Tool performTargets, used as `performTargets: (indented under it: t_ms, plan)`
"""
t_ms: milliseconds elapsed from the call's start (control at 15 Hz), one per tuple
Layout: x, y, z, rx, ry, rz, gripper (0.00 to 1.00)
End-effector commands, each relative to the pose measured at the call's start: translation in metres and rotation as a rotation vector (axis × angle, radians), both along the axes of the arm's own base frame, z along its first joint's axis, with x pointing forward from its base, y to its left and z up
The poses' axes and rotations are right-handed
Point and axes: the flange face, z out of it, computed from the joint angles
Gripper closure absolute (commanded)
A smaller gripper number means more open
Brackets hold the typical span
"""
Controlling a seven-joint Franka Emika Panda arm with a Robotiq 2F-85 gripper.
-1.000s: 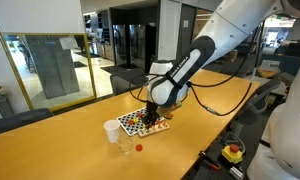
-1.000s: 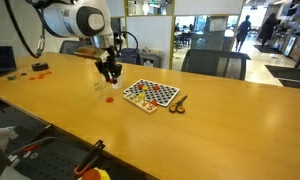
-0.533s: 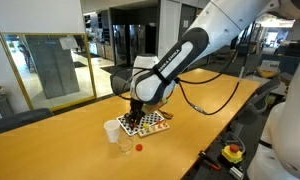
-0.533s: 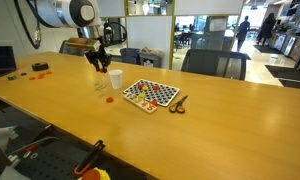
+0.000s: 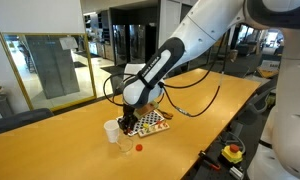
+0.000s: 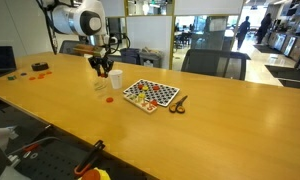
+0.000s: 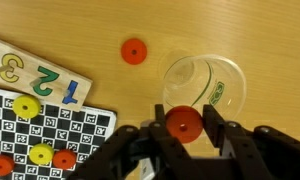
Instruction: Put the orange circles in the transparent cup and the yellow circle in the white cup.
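The gripper moves toward the right in the wrist view next, over the opening (image 5: 126, 138) (image 7: 205, 93), since the orange circle still hangs by the transparent cup's rim.
My gripper (image 7: 184, 124) is shut on an orange circle (image 7: 184, 122) and holds it just above the near rim of the transparent cup (image 7: 205, 85). In both exterior views the gripper (image 5: 127, 121) (image 6: 103, 70) hangs over the cups. The white cup (image 5: 112, 131) (image 6: 116, 79) stands beside the transparent cup (image 5: 125, 143) (image 6: 100, 86). Another orange circle (image 7: 134, 51) (image 5: 139, 147) (image 6: 112, 98) lies on the table near the clear cup. On the checkered board (image 7: 75, 125) lie two yellow circles (image 7: 26, 107) (image 7: 40, 154) and two more orange circles (image 7: 64, 158) (image 7: 0, 165).
The checkered board (image 5: 148, 123) (image 6: 151, 94) lies next to the cups, with a numbered card (image 7: 35, 75) at its edge. A small dark tool (image 6: 178, 103) lies beyond the board. Small objects (image 6: 38, 68) sit at the far table end. Chairs stand behind the table.
My gripper has moved from above the board over to the cups, carrying the orange circle. It now sits over the transparent cup.
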Motion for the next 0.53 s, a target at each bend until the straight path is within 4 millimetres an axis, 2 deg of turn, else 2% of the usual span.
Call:
performTargets:
  t_ms: [0,467]
  plan:
    - [0.014,0.012,-0.003,0.042,0.038,0.041,0.8]
    - [0.011,0.024,-0.006,0.044,0.092,0.078,0.8]
